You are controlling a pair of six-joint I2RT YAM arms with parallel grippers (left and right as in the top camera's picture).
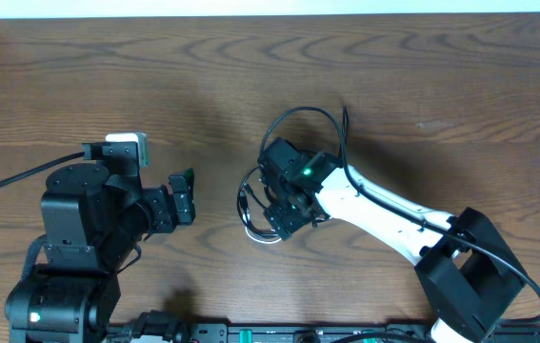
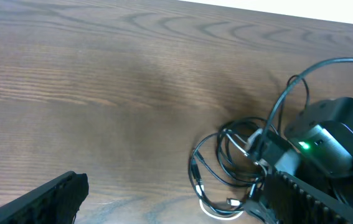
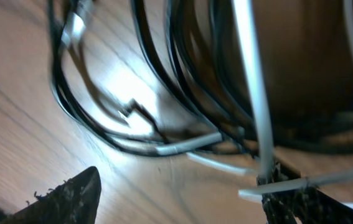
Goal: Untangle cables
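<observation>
I will move my right gripper down and to the right in the wrist view next, over the white cable [image 3: 257, 93] by the end of its finger, because its fingers are on either side of only bare wood.
The cables lie tangled mid-table. The black cable [image 1: 300, 116] lies in a loose coil, and the white cable [image 1: 256, 237] curls under the coil's near edge. My right gripper [image 1: 271, 208] hangs low over the tangle. In the right wrist view its jaws [image 3: 182, 199] stand apart over bare wood, with black strands [image 3: 164, 62] just ahead and a white strand [image 3: 257, 93] running down against the right fingertip [image 3: 301, 202]. My left gripper [image 1: 184, 195] is open, left of the tangle and not touching it. The left wrist view shows the coil [image 2: 226, 168] by its right finger [image 2: 313, 199].
The wooden table [image 1: 441, 86] stretches around the tangle. Its far edge meets a white wall. The left arm's base [image 1: 70, 238] fills the near left, and the right arm's white link [image 1: 384, 214] slants in from the near right.
</observation>
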